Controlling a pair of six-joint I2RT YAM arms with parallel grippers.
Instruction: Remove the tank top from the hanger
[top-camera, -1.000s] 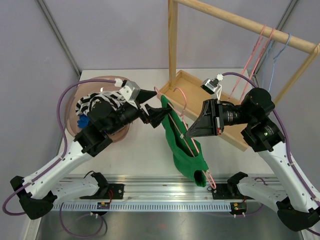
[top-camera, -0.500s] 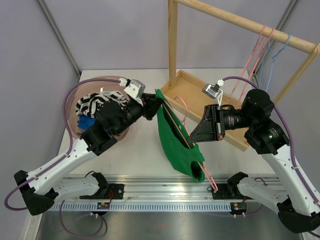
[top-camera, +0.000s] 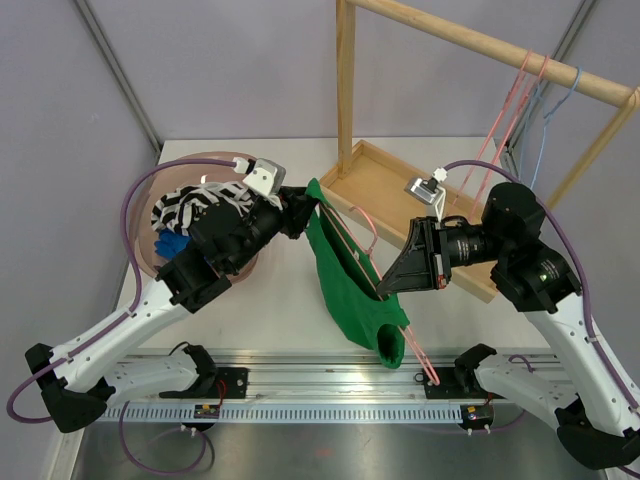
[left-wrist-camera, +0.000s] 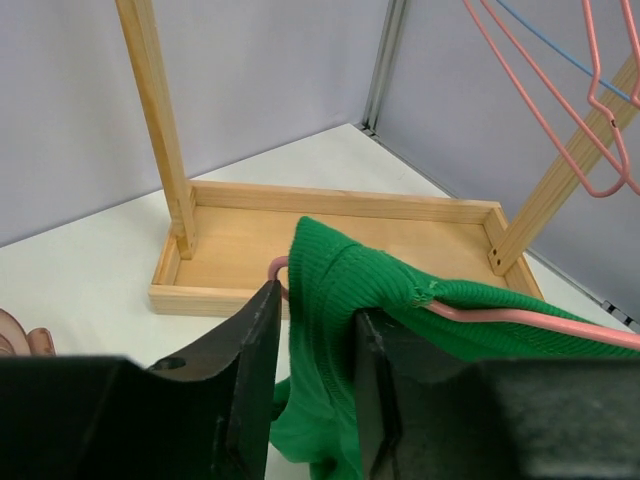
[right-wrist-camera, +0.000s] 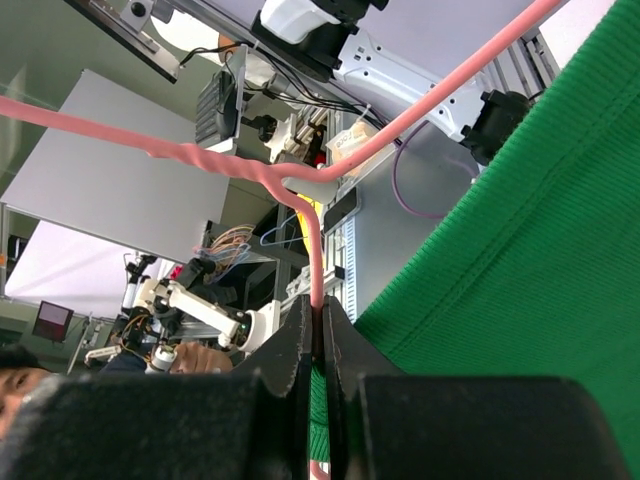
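Observation:
I will next pull the hanger from the cloth with my right gripper, outward and up onto the top bar's empty part (top-camera: 464, 34) above the gripper, and release it.
The green tank top (top-camera: 345, 275) hangs on a pink wire hanger (top-camera: 421, 361) held in the air between the two arms. My left gripper (top-camera: 303, 211) is at its upper end. In the left wrist view the left gripper (left-wrist-camera: 315, 300) is shut on the tank top's (left-wrist-camera: 340, 265) bunched shoulder, and the hanger's (left-wrist-camera: 500, 318) wire pokes out beside it. My right gripper (top-camera: 384, 290) is shut on the hanger's (right-wrist-camera: 316, 255) stem. The right gripper (right-wrist-camera: 320, 318) has green tank top cloth (right-wrist-camera: 520, 250) lying beside it.
A wooden rack with a tray base (top-camera: 385, 180) stands behind, its top bar (top-camera: 480, 42) carrying pink and blue hangers (top-camera: 517, 95). A pink basket (top-camera: 160, 205) of striped and blue clothes sits at the left. A metal rail (top-camera: 320, 385) runs along the near edge.
The left gripper was open by the tank top's shoulder a second ago; it has closed on the cloth and drawn it left. The right gripper has dipped slightly with the hanger.

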